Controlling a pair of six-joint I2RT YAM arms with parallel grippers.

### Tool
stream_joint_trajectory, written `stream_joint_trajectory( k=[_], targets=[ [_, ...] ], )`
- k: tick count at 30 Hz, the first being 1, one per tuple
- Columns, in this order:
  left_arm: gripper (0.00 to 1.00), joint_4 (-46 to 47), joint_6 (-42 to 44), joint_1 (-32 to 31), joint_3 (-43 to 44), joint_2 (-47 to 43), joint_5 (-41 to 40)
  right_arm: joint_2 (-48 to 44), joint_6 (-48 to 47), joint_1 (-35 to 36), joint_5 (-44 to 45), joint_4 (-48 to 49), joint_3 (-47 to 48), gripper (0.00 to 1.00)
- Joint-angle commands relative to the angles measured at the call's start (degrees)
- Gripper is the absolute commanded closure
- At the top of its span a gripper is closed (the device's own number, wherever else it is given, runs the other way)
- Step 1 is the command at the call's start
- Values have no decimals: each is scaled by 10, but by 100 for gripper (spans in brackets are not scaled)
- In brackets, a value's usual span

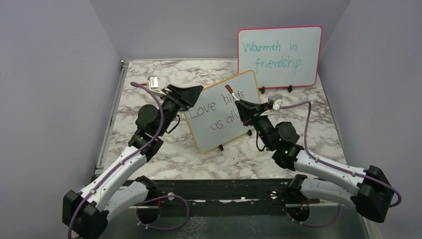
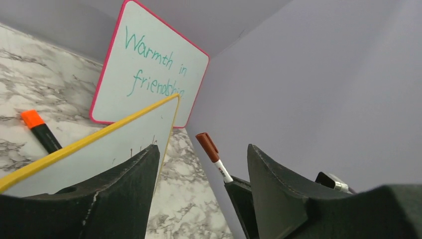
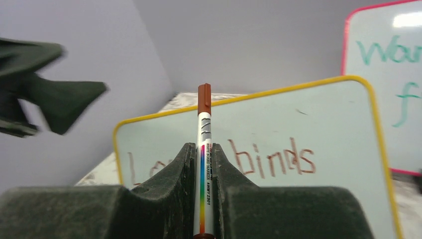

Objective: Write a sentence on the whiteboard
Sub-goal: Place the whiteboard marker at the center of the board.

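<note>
My right gripper will next move past the side edge of the board and tilt down to the marble there, since the sentence [image 1: 219,110] is written and the marker is capped.
The whiteboard [image 1: 223,113] with a yellow frame stands tilted on black clip feet in the middle of the table. The sentence [image 1: 219,110] "Love binds us all" is on it in two dark lines, and "binds" [image 3: 276,158] shows in the right wrist view. My right gripper [image 1: 242,107] is shut on a capped white marker with a brown cap [image 3: 204,130], held in front of the board's right part. The marker also shows in the left wrist view [image 2: 213,155]. My left gripper [image 1: 193,94] is open and empty by the board's upper left edge [image 2: 89,142], fingers [image 2: 124,189] apart.
A pink-framed board [image 1: 278,56] with teal writing "Warmth in friendship." stands at the back right against the wall. An orange-capped black marker [image 2: 40,130] lies on the marble table [image 1: 149,74] behind the yellow board. Purple walls close in on three sides.
</note>
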Motion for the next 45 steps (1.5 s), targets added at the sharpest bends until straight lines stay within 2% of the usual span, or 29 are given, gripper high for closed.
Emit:
stream_joint_trajectory(
  k=[1, 9, 16, 22, 31, 37, 42, 45],
  targets=[
    [31, -168, 111, 9, 74, -42, -16, -41, -15, -25, 119, -118, 1, 99],
    [14, -343, 268, 9, 99, -142, -172, -123, 56, -64, 298, -270, -47, 99],
    [5, -426, 321, 9, 65, -220, -255, -122, 293, -73, 421, -521, -50, 99],
    [1, -463, 326, 10, 26, -267, -281, -76, 410, -88, 431, -606, -44, 99],
    [1, -479, 335, 10, -14, -322, -313, 39, 534, -133, 373, -650, -25, 99],
    [1, -481, 343, 9, -25, -352, -332, 97, 568, -160, 316, -633, -33, 88],
    [1, -481, 335, 10, -32, -374, -328, 117, 593, -164, 306, -664, -23, 63],
    [1, -485, 328, 9, -31, -384, -328, 98, 585, -164, 311, -684, -15, 53]
  ],
)
